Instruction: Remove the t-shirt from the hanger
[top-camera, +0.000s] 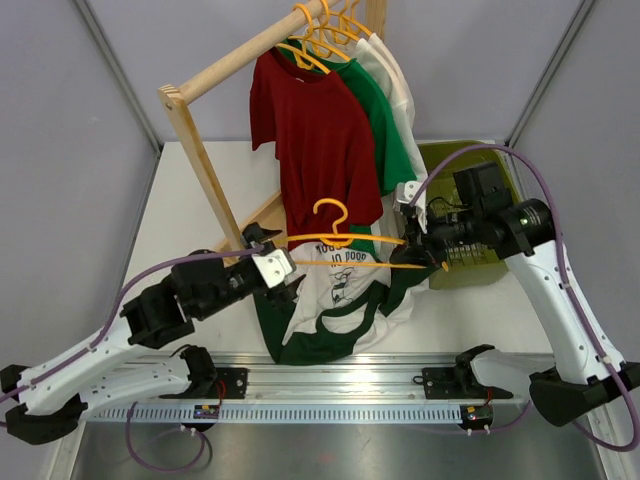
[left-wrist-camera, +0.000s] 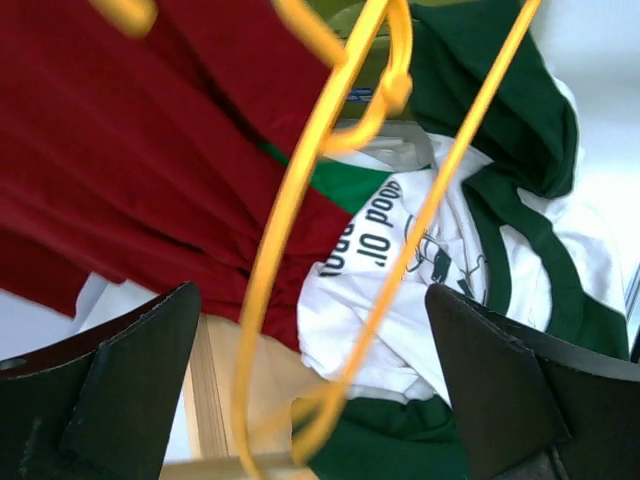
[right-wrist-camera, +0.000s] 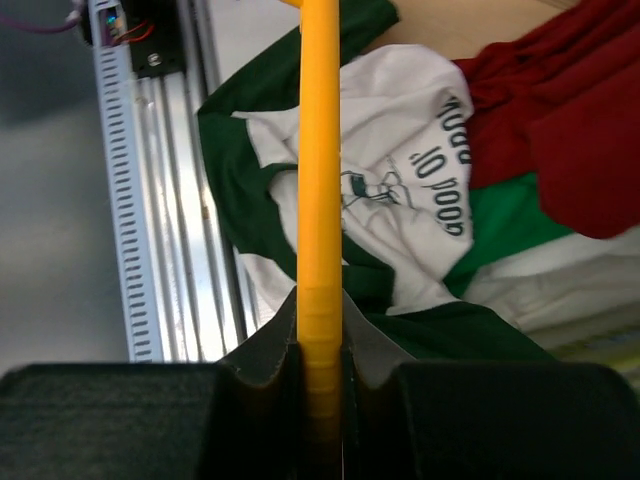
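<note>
My right gripper lifts the hanger up and outward next, hooks it over the bare near part of the rack's bar (top-camera: 250, 48) and releases, since the t-shirt (top-camera: 335, 295) lies off it.
The t-shirt (top-camera: 335, 295), white with dark green trim and a dark chest print, lies bunched on the table below the hanger (top-camera: 340, 240). The thin orange hanger is held level above it and its bars look bare. My right gripper (top-camera: 425, 255) is shut on the hanger's right end; in the right wrist view the orange bar (right-wrist-camera: 320, 150) runs straight out of my shut gripper (right-wrist-camera: 322, 350) over the shirt (right-wrist-camera: 400, 160). My left gripper (top-camera: 285, 275) is open at the hanger's left end. In the left wrist view the hanger (left-wrist-camera: 280, 220) passes between the wide-apart fingers (left-wrist-camera: 130, 380), with the shirt (left-wrist-camera: 400, 290) beyond.
A wooden rack (top-camera: 205, 170) stands at the back with a red tee (top-camera: 315, 130), an all-green tee (top-camera: 385, 120) and a white shirt (top-camera: 400, 70) on orange hangers, hanging close behind the held hanger. An olive bin (top-camera: 440, 160) sits at the right. A metal rail (top-camera: 330, 375) runs along the near edge.
</note>
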